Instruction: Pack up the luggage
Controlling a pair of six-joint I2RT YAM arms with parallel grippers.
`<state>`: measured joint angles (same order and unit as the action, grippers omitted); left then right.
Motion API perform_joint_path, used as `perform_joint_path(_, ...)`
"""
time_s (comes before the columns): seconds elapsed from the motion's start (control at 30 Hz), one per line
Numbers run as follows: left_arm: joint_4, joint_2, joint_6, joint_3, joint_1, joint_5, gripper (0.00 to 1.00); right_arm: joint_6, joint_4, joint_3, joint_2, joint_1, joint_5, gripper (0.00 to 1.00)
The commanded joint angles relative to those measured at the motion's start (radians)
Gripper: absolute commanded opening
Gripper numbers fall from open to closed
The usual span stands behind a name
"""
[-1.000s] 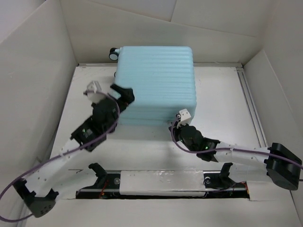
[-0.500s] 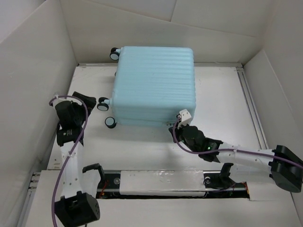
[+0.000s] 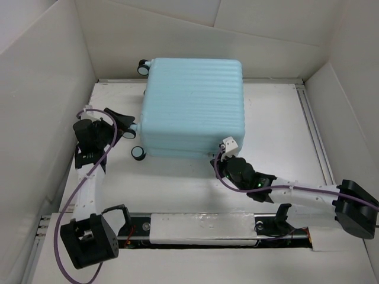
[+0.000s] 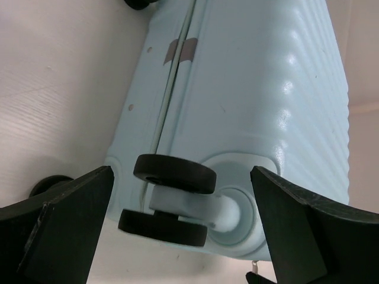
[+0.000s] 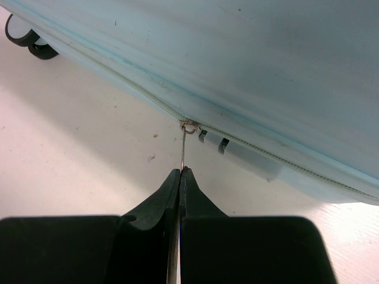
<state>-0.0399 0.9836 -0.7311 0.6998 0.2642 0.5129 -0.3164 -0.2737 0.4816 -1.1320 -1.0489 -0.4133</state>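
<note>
Next, my left gripper will ease toward the wheeled side of the luggage (image 3: 192, 106) and close on the black caster wheel, which juts out between its open fingers.
The luggage (image 3: 192, 106) is a pale aqua ribbed hard-shell case lying flat and closed on the white table. My left gripper (image 3: 125, 123) is open at its left side, one finger on each side of a black caster wheel (image 4: 174, 173) without touching it. The ribbed shell (image 4: 254, 89) fills the right part of the left wrist view, with the table showing at left. My right gripper (image 3: 218, 157) is at the case's front right corner. In the right wrist view its fingers (image 5: 180, 173) are shut on the thin metal zipper pull (image 5: 185, 145), which hangs from the zip line of the luggage (image 5: 266, 71).
Tall cardboard walls (image 3: 47, 89) box the table on the left, back and right. A metal rail (image 3: 314, 136) runs along the right side. The arms' mounting bar (image 3: 201, 228) lies at the near edge. Two more caster wheels (image 3: 137, 152) (image 3: 143, 67) stick out on the left.
My left arm pulled off the case's front left corner, swung out to the left, and now points its open gripper at the side wheel. The right gripper has held still on the zipper pull.
</note>
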Motion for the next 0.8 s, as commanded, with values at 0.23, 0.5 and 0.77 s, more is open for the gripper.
perform_joint_path(0.23,-0.215,0.087,-0.050,-0.040,-0.087,0.095,0.63,-0.006,-0.047,0.003,-0.009,-0.017,0.114,0.00)
perform_joint_path(0.5,-0.295,-0.008,-0.114,-0.123,-0.357,-0.031,0.00,0.036,-0.026,0.003,0.081,0.150,0.258,0.00)
perform_joint_path(0.77,-0.406,-0.017,-0.192,-0.186,-0.698,-0.228,0.00,0.155,0.111,0.106,0.113,0.442,0.452,0.00)
